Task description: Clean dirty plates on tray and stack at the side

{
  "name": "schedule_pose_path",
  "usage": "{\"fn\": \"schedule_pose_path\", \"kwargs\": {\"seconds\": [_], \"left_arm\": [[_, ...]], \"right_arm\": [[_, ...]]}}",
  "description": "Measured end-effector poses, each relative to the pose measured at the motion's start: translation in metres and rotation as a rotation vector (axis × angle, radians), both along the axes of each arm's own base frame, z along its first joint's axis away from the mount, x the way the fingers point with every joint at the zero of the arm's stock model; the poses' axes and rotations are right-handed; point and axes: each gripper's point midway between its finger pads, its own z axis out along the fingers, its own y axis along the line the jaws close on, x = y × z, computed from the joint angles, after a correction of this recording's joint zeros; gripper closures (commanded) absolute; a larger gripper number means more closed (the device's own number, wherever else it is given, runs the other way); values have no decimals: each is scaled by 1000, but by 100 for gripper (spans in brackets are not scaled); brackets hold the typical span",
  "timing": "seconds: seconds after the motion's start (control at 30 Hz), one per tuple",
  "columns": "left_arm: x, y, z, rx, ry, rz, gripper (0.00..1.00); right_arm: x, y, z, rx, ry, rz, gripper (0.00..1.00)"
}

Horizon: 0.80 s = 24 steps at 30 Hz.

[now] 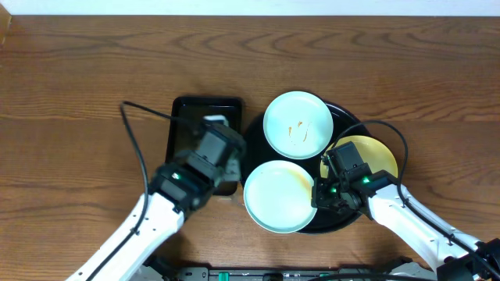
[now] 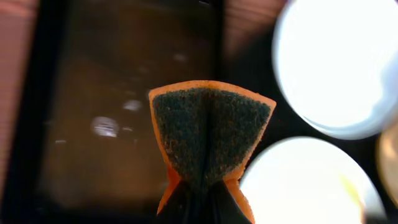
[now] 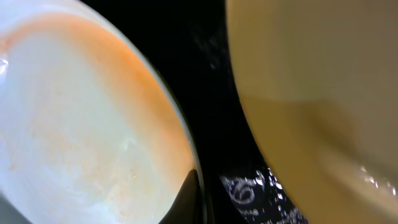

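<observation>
The front plate should go onto the bare tabletop past the yellow plate next, so my right gripper will lift, move right in the overhead view, lower the plate there and then let go of it.
The round black tray holds three plates. A pale blue-white plate with orange smears lies at its back. A second pale plate lies at its front left, and in the right wrist view it shows an orange film. The yellow plate lies at the right, partly under my right arm, and shows in the right wrist view. My right gripper pinches the front plate's right rim, with one finger on its inner edge. My left gripper is shut on an orange sponge, green scouring face showing.
A smaller rectangular black tray lies left of the round tray, under my left gripper; it also shows in the left wrist view. A black cable runs along the left arm. Wooden table lies all around.
</observation>
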Motion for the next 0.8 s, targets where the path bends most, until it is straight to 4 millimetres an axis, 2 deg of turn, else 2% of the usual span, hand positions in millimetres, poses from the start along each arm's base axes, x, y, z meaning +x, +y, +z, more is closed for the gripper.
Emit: {"fn": "schedule_pose_path", "kwargs": {"seconds": [0.13, 0.23, 0.33, 0.6, 0.8], "left_arm": [[13, 29, -12, 21, 37, 105, 93], [19, 45, -26, 39, 85, 163, 93], [22, 56, -41, 53, 136, 202, 93], [30, 59, -63, 61, 186, 220, 93], [32, 57, -77, 72, 214, 219, 93]], "right_arm": [[9, 1, 2, -7, -55, 29, 99], [13, -7, 2, -51, -85, 28, 99], [20, -18, 13, -111, -129, 15, 99], [50, -46, 69, -279, -338, 5, 99], [61, -59, 89, -374, -429, 48, 99]]}}
